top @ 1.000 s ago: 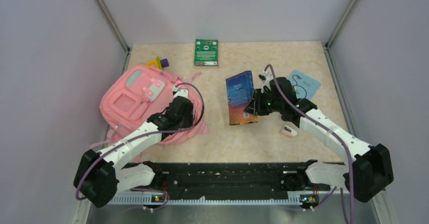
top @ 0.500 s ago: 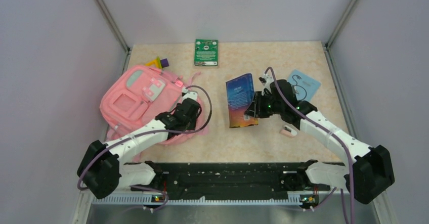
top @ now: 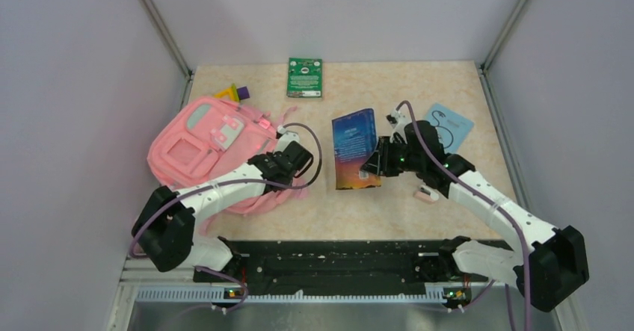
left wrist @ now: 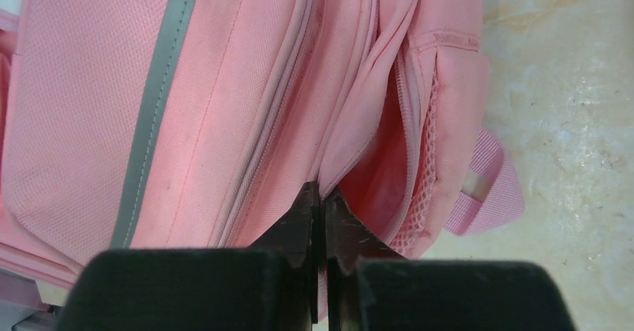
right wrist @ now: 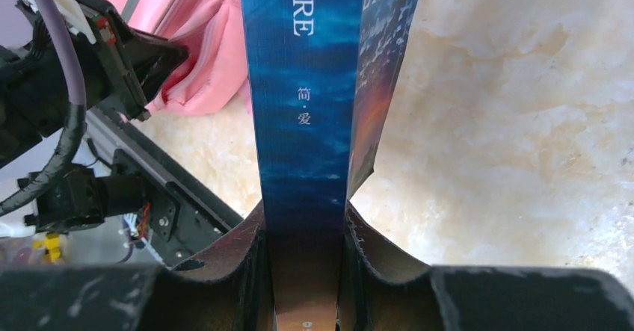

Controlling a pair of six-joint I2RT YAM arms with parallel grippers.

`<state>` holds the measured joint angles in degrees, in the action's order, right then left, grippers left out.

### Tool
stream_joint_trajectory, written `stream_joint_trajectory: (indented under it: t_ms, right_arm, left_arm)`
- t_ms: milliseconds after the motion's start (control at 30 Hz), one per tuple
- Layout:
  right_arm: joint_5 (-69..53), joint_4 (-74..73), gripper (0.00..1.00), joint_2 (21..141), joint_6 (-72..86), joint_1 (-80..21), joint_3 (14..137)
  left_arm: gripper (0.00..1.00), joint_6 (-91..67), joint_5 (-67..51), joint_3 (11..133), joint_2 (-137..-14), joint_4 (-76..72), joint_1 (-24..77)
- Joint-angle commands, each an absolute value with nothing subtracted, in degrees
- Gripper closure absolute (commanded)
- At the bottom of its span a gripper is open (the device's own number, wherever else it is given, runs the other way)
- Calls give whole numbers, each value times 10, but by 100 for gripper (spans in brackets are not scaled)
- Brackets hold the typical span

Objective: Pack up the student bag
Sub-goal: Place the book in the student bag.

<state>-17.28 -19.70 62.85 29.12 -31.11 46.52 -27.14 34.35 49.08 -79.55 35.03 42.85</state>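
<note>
The student bag's pinched fold leaves a gap, so next I need to slide the blue book (right wrist: 303, 84) in my right gripper to the left in the top view, into the student bag's zipper opening (right wrist: 197, 48), and release it.
The student bag (top: 200, 143), pink with grey-green stripes, lies at the left of the table. My left gripper (top: 299, 155) is at its right edge. In the left wrist view the left gripper (left wrist: 323, 193) is shut, pinching a fold of the student bag (left wrist: 224, 84) beside its open zipper mouth. A blue book (top: 354, 148) with an orange lower end is held tilted at mid-table by my right gripper (top: 372, 164). In the right wrist view the right gripper (right wrist: 305, 223) is shut on the spine of the blue book (right wrist: 303, 84).
A green booklet (top: 304, 77) lies at the back edge. A light blue booklet (top: 451, 125) lies at the right. A small pink and white object (top: 427, 193) rests by the right arm. Yellow and purple pieces (top: 234, 92) sit behind the bag.
My left gripper stayed at the bag's edge and closed on its fabric. The right arm held the book almost still.
</note>
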Motion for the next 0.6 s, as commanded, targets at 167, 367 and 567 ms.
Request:
stream_joint_trajectory:
  t_ms: [167,367,567]
  right_arm:
    - [-269,-14,100,570,387,-333,455]
    - [-292,134,100,604,485,-390,443]
    - [-249,202,100,703,518,-475,483]
  left_arm:
    - [100,-185,373,611,-648,393,427]
    - [100,-118,400,686,-625,442,427]
    - [100,-82,394,686,-599,403,426]
